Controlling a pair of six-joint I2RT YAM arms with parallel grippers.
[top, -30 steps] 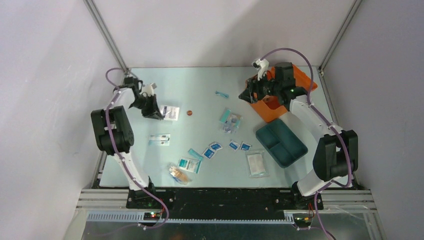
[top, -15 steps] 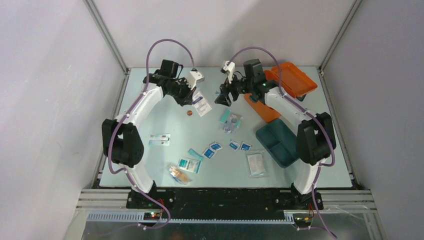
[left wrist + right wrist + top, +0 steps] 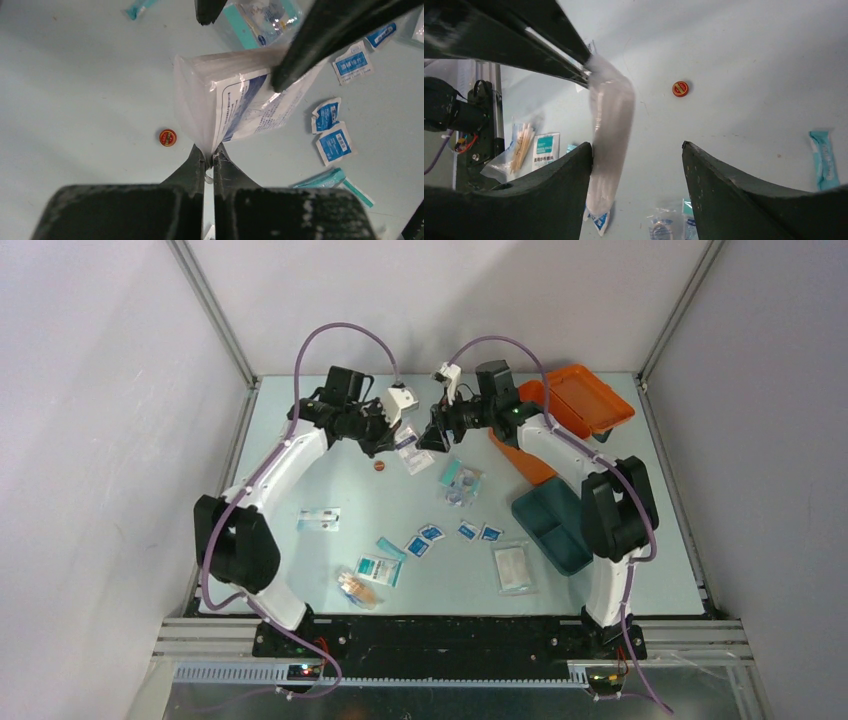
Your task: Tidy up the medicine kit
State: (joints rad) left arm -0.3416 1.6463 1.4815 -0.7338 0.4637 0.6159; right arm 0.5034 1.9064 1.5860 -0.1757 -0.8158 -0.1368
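Note:
The robot's right gripper will next stay around the packet's far end [image 3: 425, 454] [image 3: 602, 195] and close its fingers together there, since that end is already between them and lies against one finger.
The medicine kit's orange case [image 3: 528, 458] stands at the back right with its lid [image 3: 582, 400] swung open. Its dark teal tray [image 3: 560, 525] lies apart on the table in front of it. Above the back middle of the table, my left gripper [image 3: 392, 436] [image 3: 210, 155] is shut on the corner of a clear packet [image 3: 411, 452] [image 3: 240, 105] [image 3: 609, 130] with blue-white print. My right gripper [image 3: 434, 437] [image 3: 636, 145] is open around the packet's far end, with the packet against one finger [image 3: 569, 170].
A small red cap [image 3: 379, 466] [image 3: 167, 137] [image 3: 680, 88] lies under the grippers. Blue-white sachets [image 3: 431, 534], a clear packet [image 3: 513, 567], a swab packet [image 3: 358, 587], another packet [image 3: 318, 520] and a teal-and-clear packet [image 3: 460, 480] are scattered over the table.
My left arm carried the packet from the back left to the back middle. My right gripper left the orange case and came left to meet the packet.

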